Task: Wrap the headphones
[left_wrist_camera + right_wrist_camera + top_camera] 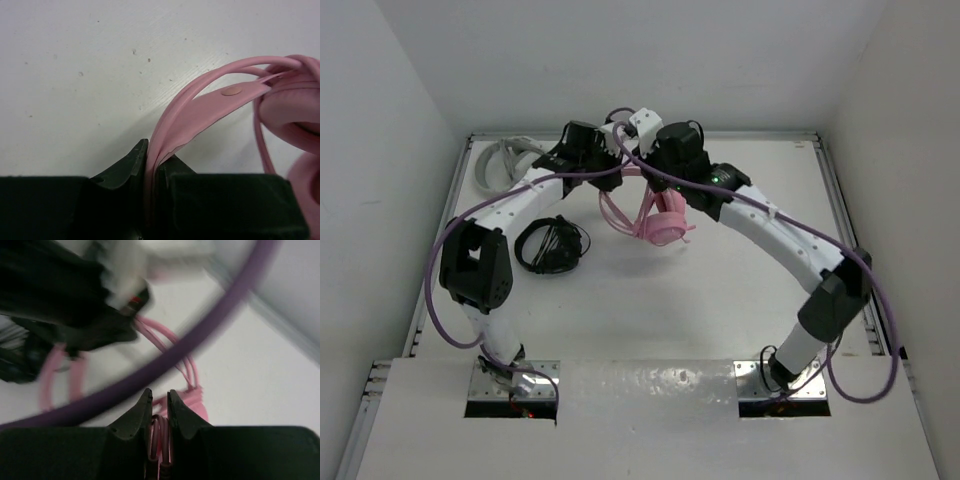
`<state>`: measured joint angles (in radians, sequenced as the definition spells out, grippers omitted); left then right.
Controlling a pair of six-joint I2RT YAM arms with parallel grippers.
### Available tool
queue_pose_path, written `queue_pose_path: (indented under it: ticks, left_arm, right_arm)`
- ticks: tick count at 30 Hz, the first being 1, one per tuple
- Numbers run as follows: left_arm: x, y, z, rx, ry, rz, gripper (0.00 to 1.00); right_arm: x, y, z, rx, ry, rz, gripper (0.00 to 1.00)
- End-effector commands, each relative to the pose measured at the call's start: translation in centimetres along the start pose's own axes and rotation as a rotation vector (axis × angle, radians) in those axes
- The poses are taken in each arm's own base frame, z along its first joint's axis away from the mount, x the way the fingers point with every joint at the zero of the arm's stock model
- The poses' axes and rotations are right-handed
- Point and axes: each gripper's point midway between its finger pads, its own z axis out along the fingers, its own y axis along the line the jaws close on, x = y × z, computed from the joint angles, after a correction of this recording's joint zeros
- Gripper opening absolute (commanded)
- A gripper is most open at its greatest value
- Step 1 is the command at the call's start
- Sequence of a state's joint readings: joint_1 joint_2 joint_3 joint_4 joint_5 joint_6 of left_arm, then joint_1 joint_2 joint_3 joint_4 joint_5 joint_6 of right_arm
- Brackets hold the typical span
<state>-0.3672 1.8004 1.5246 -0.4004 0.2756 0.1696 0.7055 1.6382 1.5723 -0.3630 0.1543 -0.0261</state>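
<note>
The white surface under the headphones is empty. I should next move my left gripper down to the clear tabletop below it and lay the thin pink headband there.
The pink headphones [665, 224] hang lifted over the back middle of the table, earcups low and the headband [614, 208] rising toward the grippers. My left gripper [616, 168] is shut on the thin pink headband [220, 95], which runs up out of the jaws [152, 155] to a padded earcup [292, 107] at the right. My right gripper [652, 176] sits close beside it, shut on doubled-over strands of the pink cable [161, 435] between its fingertips [160, 399]. More cable loops [175, 347] trail beyond them toward an earcup; this view is blurred.
Black headphones [552, 245] lie on the table left of centre, beside the left forearm. White-grey headphones [505, 160] lie at the back left corner. A purple arm cable [165, 360] crosses in front of the right wrist camera. White walls enclose the table on three sides.
</note>
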Motion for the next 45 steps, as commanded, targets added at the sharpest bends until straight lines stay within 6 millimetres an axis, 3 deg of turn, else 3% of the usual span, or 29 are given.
queue_pose_path:
  ticks: [1,5,7,10,12,16,21,25,26,28,30,32,33,34,35,36,37,39,40,41,43,44,45]
  left_arm:
    - [-2.6,-2.2,-1.7,0.119,-0.109,0.033,0.00]
    - [-0.6,-3.4,-1.2,0.185,-0.047,-0.028,0.00]
    - [0.3,-3.7,-1.0,0.203,-0.023,-0.044,0.00]
    - [1.4,-4.2,-0.6,0.224,0.019,-0.097,0.00]
    - [2.0,-4.5,-0.2,0.244,0.053,-0.134,0.00]
    - [2.7,-5.9,-0.2,0.321,0.087,-0.188,0.00]
    - [2.3,-6.2,0.0,0.343,0.070,-0.202,0.00]
    - [1.9,-6.0,0.5,0.337,0.052,-0.225,0.00]
    - [1.8,-5.9,0.7,0.333,0.047,-0.224,0.00]
    - [1.7,-5.5,1.6,0.315,0.033,-0.224,0.00]
    - [2.0,-4.9,3.1,0.304,0.034,-0.225,0.00]
    - [2.4,-4.4,4.4,0.297,0.045,-0.218,0.18]
    - [3.0,-3.5,5.9,0.264,0.064,-0.219,0.32]
    - [3.3,-2.9,6.6,0.244,0.070,-0.210,0.62]
    - [4.3,-2.1,7.8,0.212,0.092,-0.205,0.73]
    - [4.1,-1.1,8.4,0.163,0.081,-0.171,0.89]
    - [4.1,-0.4,8.7,0.141,0.076,-0.128,0.98]
    - [4.0,0.4,9.3,0.110,0.060,-0.092,0.90]
    - [4.2,0.7,9.4,0.101,0.055,-0.084,0.73]
    - [4.9,0.5,9.5,0.101,0.062,-0.096,0.66]
    - [5.2,0.1,9.6,0.123,0.060,-0.110,0.66]
    - [5.5,-0.1,9.7,0.128,0.070,-0.117,0.69]
    - [5.8,-0.3,9.6,0.135,0.087,-0.124,0.75]
  right_arm:
    - [7.7,-4.6,3.6,0.179,0.257,0.075,0.00]
    - [9.4,-8.6,5.0,0.271,0.298,0.178,0.00]
    - [10.0,-9.8,5.3,0.285,0.293,0.208,0.09]
    - [10.7,-10.0,5.9,0.268,0.291,0.226,0.25]
    - [11.6,-10.0,6.5,0.256,0.313,0.219,0.31]
    - [13.4,-11.3,6.7,0.275,0.363,0.222,0.51]
    - [13.6,-13.3,5.8,0.275,0.352,0.288,0.61]
    - [12.1,-14.4,3.2,0.304,0.301,0.264,0.67]
    - [12.7,-14.4,2.8,0.311,0.309,0.262,0.69]
    - [12.2,-14.7,1.6,0.326,0.281,0.261,0.71]
    - [13.0,-14.4,1.2,0.325,0.285,0.258,0.73]
    - [13.4,-14.3,0.7,0.328,0.280,0.259,0.73]
    - [13.5,-14.2,0.6,0.326,0.280,0.256,0.75]
    - [13.6,-14.2,0.5,0.326,0.285,0.255,0.76]
    - [13.7,-14.0,0.2,0.321,0.289,0.256,0.79]
    - [13.7,-13.9,0.1,0.316,0.291,0.257,0.82]
    - [13.6,-13.8,-0.1,0.310,0.287,0.257,0.83]
    - [13.5,-13.6,-0.4,0.308,0.277,0.257,0.84]
    - [14.0,-13.5,-0.6,0.308,0.288,0.258,0.84]
    - [14.2,-13.3,-0.8,0.304,0.296,0.261,0.83]
    - [14.8,-11.5,-1.2,0.203,0.316,0.244,0.77]
    - [17.0,-9.8,-1.6,0.131,0.361,0.232,0.73]
    - [17.0,-8.7,-2.6,0.084,0.340,0.214,0.72]
